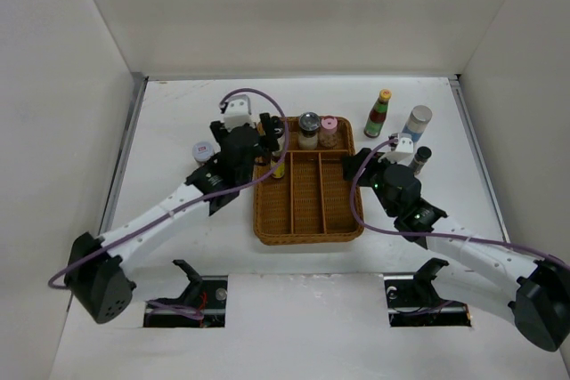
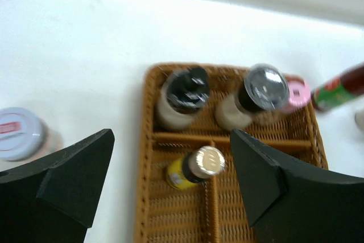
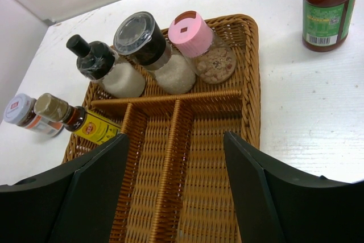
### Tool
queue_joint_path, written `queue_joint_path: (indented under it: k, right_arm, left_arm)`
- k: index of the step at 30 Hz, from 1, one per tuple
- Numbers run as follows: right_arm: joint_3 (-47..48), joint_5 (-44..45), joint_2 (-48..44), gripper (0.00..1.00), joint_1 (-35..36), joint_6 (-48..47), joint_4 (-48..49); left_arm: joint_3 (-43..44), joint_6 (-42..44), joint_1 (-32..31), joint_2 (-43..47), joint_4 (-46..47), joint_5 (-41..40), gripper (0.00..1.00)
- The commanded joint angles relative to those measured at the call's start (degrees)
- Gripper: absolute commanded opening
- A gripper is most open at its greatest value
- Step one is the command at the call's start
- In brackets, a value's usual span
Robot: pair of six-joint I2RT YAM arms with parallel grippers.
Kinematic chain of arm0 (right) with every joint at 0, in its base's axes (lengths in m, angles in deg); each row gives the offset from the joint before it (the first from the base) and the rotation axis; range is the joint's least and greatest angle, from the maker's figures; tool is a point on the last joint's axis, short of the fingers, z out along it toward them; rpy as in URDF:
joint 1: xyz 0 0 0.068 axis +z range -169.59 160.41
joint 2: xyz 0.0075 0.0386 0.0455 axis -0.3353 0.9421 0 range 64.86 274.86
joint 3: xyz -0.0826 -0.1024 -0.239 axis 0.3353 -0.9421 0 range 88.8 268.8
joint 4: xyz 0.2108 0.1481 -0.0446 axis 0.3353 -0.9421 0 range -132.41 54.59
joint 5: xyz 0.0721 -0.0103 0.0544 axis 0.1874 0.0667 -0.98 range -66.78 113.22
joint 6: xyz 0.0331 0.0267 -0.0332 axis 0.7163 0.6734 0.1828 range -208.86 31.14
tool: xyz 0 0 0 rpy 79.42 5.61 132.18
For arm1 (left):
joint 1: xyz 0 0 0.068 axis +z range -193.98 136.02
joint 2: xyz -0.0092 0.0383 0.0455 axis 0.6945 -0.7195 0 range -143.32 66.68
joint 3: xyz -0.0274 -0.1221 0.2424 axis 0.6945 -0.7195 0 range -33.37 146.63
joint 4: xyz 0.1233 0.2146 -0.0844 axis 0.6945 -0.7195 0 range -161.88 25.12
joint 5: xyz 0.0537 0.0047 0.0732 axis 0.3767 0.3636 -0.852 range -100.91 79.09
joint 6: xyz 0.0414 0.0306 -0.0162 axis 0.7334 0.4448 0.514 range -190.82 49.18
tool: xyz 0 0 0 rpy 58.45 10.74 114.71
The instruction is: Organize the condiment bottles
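Note:
The white-lidded jar (image 1: 203,151) still stands outside the tray (image 1: 307,238), so I should move my left gripper to the left in the overhead view and then lower it to the jar.
The brown yellow-labelled bottle (image 2: 190,169) stands in the left long compartment of the wicker tray (image 1: 307,238), apart from both fingers. My left gripper (image 2: 170,174) is open above it, as the top view (image 1: 272,144) also shows. A black-capped shaker (image 3: 105,69), a silver-lidded jar (image 1: 309,129) and a pink-lidded jar (image 1: 329,131) stand in the tray's far compartment. A white-lidded jar (image 1: 203,151) sits left of the tray. The green yellow-capped bottle (image 1: 378,114), the white-blue cylinder (image 1: 416,122) and a dark shaker (image 1: 421,159) stand right of it. My right gripper (image 3: 176,186) is open and empty over the tray's right side.
White walls enclose the table on three sides. The tray's middle and right long compartments (image 3: 210,157) hold nothing. The left arm (image 1: 169,211) reaches in from the lower left, the right arm (image 1: 463,251) from the lower right.

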Motion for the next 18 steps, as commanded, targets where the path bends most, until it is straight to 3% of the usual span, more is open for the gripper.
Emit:
queue_joint_path:
  k: [1, 9, 18]
  right_arm:
    - [-0.3, 0.2, -1.6, 0.74, -0.4, 0.8, 3.7]
    - [-0.2, -0.1, -1.2, 0.76, -0.1, 0.8, 3.4]
    - [0.3, -0.3, -0.2, 0.79, 0.0, 0.5, 3.9]
  left_arm:
    - [-3.3, 0.2, 3.8, 5.5, -1.0, -5.8, 0.83]
    - [-6.5, -6.0, 14.5, 5.7, -11.9, -3.5, 0.83]
    - [-9.9, -8.1, 25.1, -0.5, -4.3, 6.5, 0.82]
